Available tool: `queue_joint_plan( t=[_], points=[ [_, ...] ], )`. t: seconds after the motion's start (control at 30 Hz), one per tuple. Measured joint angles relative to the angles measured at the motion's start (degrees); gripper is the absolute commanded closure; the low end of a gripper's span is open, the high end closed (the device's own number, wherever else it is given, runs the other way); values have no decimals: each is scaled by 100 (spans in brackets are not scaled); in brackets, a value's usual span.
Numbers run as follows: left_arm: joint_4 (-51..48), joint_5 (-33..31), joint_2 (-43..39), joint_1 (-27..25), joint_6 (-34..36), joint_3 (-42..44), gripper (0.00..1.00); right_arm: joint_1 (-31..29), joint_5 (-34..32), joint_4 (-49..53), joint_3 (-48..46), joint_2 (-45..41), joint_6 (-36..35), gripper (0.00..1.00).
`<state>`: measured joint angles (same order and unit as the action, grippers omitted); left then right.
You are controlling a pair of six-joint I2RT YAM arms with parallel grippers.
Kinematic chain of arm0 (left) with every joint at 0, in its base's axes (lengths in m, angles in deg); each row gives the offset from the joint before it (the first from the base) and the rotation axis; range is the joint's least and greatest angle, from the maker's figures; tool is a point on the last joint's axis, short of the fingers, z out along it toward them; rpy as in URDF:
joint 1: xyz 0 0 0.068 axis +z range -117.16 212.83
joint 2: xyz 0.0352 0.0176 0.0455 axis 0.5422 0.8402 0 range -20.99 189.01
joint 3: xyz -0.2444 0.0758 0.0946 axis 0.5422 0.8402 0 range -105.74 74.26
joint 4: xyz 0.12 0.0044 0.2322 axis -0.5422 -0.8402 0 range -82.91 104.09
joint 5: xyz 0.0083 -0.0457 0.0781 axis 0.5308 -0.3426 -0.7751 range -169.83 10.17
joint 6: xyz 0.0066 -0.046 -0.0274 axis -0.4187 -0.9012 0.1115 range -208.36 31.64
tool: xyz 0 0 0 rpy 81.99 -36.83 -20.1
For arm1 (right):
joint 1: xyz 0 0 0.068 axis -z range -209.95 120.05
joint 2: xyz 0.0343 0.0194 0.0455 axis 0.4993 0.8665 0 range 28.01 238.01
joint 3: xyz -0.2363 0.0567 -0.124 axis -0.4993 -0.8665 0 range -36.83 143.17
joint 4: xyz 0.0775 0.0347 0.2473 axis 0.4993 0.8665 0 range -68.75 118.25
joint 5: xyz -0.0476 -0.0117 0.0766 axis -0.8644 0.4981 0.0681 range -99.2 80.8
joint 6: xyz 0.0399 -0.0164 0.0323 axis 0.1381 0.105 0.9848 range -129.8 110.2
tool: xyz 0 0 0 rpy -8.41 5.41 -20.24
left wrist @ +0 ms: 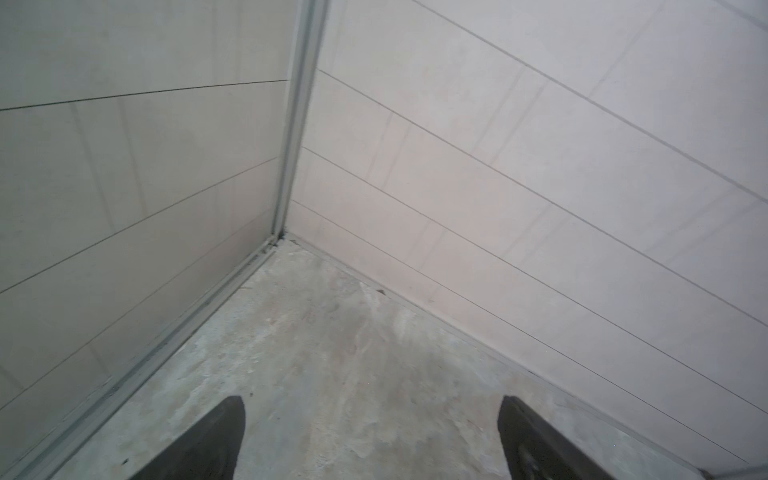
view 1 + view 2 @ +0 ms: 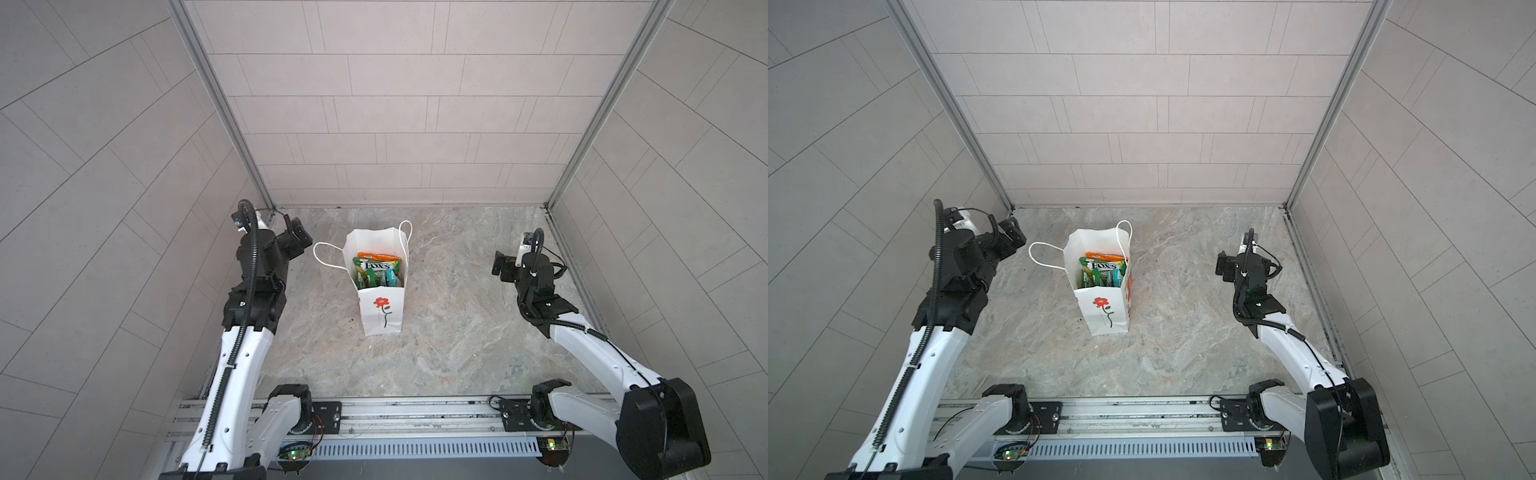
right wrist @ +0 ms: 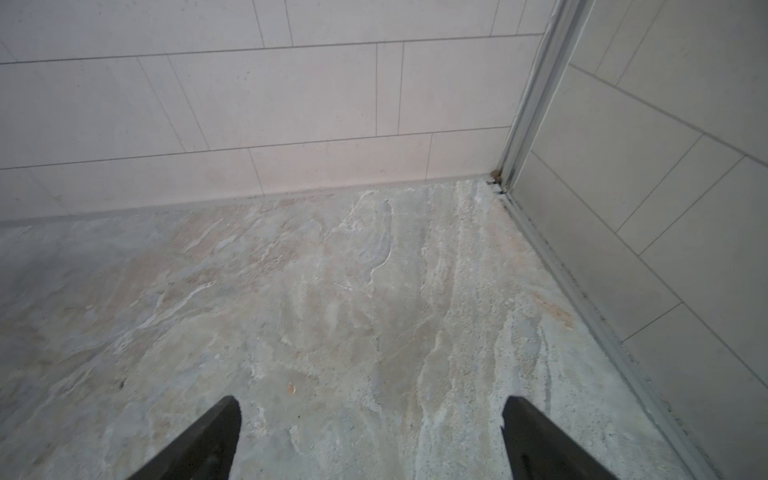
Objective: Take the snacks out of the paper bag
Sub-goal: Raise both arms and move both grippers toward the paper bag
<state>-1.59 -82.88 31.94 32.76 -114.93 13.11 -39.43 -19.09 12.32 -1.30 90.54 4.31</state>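
The outer end of the nearer cord handle (image 2: 315,250) sticks out toward my left gripper, so my left gripper should next turn and move toward the bag (image 2: 380,309) onto that end.
The white paper bag (image 2: 380,309) (image 2: 1100,313) with a red flower on its front stands upright mid-table, mouth open, cord handles flopped outward. The snacks (image 2: 376,268) (image 2: 1102,270) stand packed inside it: an orange packet at the back, a green "FOX'S" packet and teal ones in front. My left gripper (image 2: 300,237) (image 2: 1011,235) hovers open to the left of the bag, clear of the handle. My right gripper (image 2: 500,266) (image 2: 1223,266) hovers open well to the right. In the wrist views the left gripper (image 1: 371,403) and the right gripper (image 3: 371,403) hold nothing over bare table; the bag is out of view there.
Tiled walls close in the marbled table (image 2: 457,340) on the left, back and right, with metal corner posts (image 1: 291,166) (image 3: 528,104). A metal rail (image 2: 415,415) carrying both arm bases runs along the front edge.
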Motion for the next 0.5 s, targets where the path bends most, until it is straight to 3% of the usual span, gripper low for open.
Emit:
queue_joint_plan(
  t=[0.17, 0.23, 0.5],
  points=[
    [-195, 1493, 0, 0, -393, -216, 3, -2, 951, 343, 57, -118, 289, 1],
    [-299, 1871, 9, 0, -566, -216, 8, -2, 1283, 380, 57, -122, 411, 1],
    [-754, 2398, -50, 0, -1073, -136, 22, -2, 1998, 420, 57, -122, 719, 1]
  ],
)
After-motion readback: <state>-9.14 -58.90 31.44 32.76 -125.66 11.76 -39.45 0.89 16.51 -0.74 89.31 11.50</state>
